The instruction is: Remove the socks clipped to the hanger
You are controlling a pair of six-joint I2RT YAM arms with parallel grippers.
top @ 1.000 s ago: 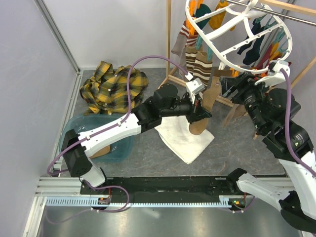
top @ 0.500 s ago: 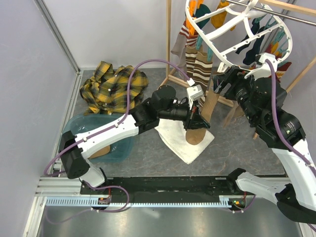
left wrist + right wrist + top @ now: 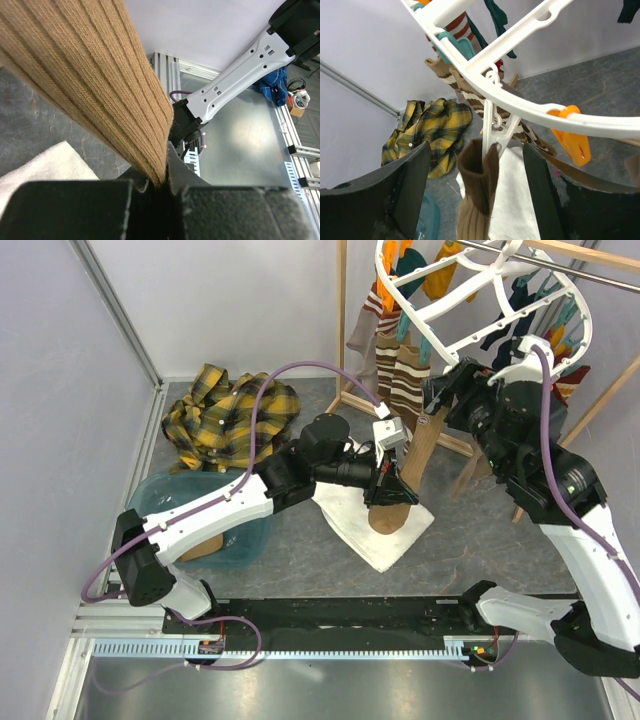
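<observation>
Next, my left gripper carries the sock down to the teal bin [image 3: 238, 534], below and to the gripper's left in the top view, and releases it inside.
A plain tan sock [image 3: 408, 472] with a dark brown cuff [image 3: 479, 176] hangs from a white clip [image 3: 494, 135] under the white oval hanger [image 3: 480, 340]. My left gripper [image 3: 392, 490] is shut on the sock's lower end; the ribbed tan fabric [image 3: 100, 85] runs into the closed jaws. My right gripper [image 3: 476, 175] is open, one finger on each side of the clip and cuff, not touching them. Striped, teal, navy and mustard socks [image 3: 398, 370] hang from other clips. An orange clip [image 3: 570, 135] dangles at right.
A white towel [image 3: 365, 520] lies on the grey floor under the sock. A yellow-black plaid shirt [image 3: 225, 420] lies at the back left, a teal bin [image 3: 215, 530] in front of it. The wooden rack frame [image 3: 345, 330] stands behind the hanger.
My right gripper moved left and up to straddle the tan sock's clip. My left gripper moved slightly down and left, still holding the sock's lower end.
</observation>
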